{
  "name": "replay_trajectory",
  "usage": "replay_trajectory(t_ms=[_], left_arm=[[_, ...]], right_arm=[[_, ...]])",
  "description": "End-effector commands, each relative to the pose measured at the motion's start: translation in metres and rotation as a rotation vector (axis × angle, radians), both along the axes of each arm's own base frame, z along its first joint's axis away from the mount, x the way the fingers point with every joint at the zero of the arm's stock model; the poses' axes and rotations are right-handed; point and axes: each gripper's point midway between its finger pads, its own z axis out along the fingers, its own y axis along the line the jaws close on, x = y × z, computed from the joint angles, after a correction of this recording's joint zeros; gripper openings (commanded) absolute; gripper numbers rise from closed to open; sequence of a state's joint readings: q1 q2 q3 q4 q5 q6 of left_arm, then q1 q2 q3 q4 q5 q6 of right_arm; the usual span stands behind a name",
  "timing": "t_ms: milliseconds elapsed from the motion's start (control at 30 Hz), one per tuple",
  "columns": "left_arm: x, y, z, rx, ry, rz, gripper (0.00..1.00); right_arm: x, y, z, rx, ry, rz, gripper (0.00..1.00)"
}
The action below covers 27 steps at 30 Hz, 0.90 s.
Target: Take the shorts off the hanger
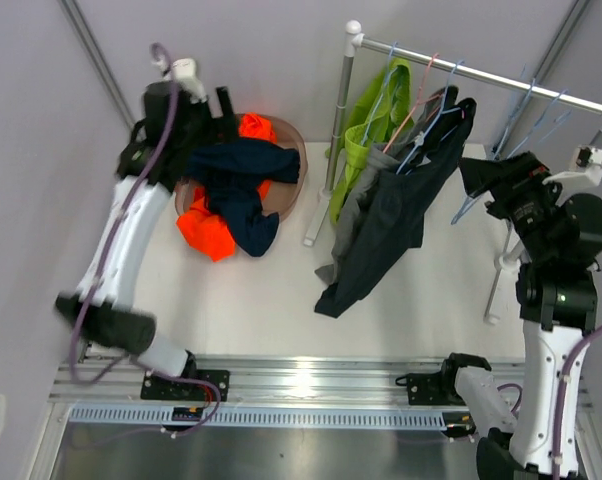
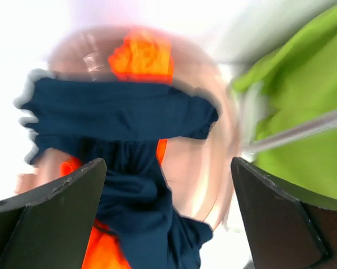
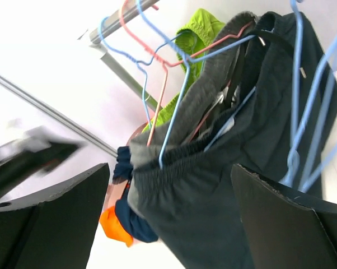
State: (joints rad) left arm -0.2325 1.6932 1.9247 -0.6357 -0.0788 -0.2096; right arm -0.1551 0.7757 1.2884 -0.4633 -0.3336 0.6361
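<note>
My right gripper will go left in the top view to close on the near arm of the dark shorts' hanger [image 1: 415, 151] [image 3: 177, 113], because the hanger's wire shows bare above the shorts' waistband.
Navy shorts [image 1: 243, 180] and orange shorts [image 1: 207, 231] lie in and over a round pinkish basket [image 1: 294, 190] at the back left. Dark navy-black shorts [image 1: 391, 225], grey shorts [image 1: 359, 205] and lime green shorts [image 1: 366, 135] hang on wire hangers [image 1: 421, 110] from the rail [image 1: 481, 75]. My left gripper [image 1: 221, 110] is open and empty above the basket; the navy shorts [image 2: 123, 112] lie below its fingers. My right gripper [image 1: 478, 175] is open just right of the hanging dark shorts [image 3: 213, 196], apart from them.
The rail stands on white posts [image 1: 341, 120] at the table's back. Several empty blue hangers [image 1: 526, 115] hang at the rail's right end. Grey walls close in at the left and back. A metal rail [image 1: 311, 385] runs along the near edge.
</note>
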Motion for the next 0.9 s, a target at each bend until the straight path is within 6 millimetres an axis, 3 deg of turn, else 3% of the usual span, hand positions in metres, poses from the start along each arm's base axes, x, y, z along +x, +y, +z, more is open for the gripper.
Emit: replay_trajectory(t_ms=[0, 33, 67, 133, 167, 233, 267, 467, 567, 600, 667, 700, 867], left_arm=[[-0.068, 0.018, 0.048, -0.030, -0.144, 0.006, 0.99], [-0.099, 0.025, 0.073, -0.037, -0.226, -0.006, 0.99], [-0.107, 0.023, 0.033, -0.016, -0.163, -0.029, 0.99], [-0.128, 0.027, 0.032, 0.011, -0.199, -0.053, 0.99], [-0.143, 0.032, 0.012, 0.023, -0.192, -0.052, 0.99], [-0.156, 0.040, 0.012, 0.010, -0.231, -0.017, 0.99], [-0.166, 0.044, -0.001, 0.010, -0.226, -0.006, 0.99], [-0.176, 0.047, -0.024, -0.007, -0.222, 0.006, 0.99], [-0.174, 0.046, -0.040, -0.003, -0.195, 0.003, 0.99], [-0.174, 0.046, -0.042, -0.004, -0.194, 0.003, 0.99], [-0.173, 0.046, -0.050, -0.001, -0.185, 0.006, 0.99], [-0.173, 0.046, -0.050, -0.004, -0.184, 0.007, 0.99], [-0.174, 0.044, -0.053, -0.007, -0.179, -0.001, 0.99]], right_arm=[[0.036, 0.011, 0.014, 0.025, -0.031, 0.069, 0.97], [0.042, 0.014, 0.017, 0.017, -0.039, 0.072, 0.96], [0.057, 0.019, 0.011, -0.003, -0.022, 0.067, 0.96], [0.071, 0.020, 0.008, -0.029, -0.009, 0.046, 0.96], [0.079, 0.021, 0.006, -0.036, -0.004, 0.030, 0.96], [0.098, 0.035, -0.001, -0.045, 0.013, 0.066, 0.95], [0.105, 0.036, -0.002, -0.048, 0.020, 0.059, 0.95], [0.137, 0.043, -0.009, -0.063, 0.027, 0.031, 0.88], [0.146, 0.045, -0.014, -0.059, 0.037, 0.029, 0.74], [0.149, 0.046, -0.016, -0.056, 0.043, 0.027, 0.63], [0.153, 0.051, -0.020, -0.058, 0.055, 0.034, 0.55], [0.154, 0.051, -0.021, -0.062, 0.059, 0.029, 0.43], [0.157, 0.052, -0.033, -0.073, 0.082, 0.021, 0.30]])
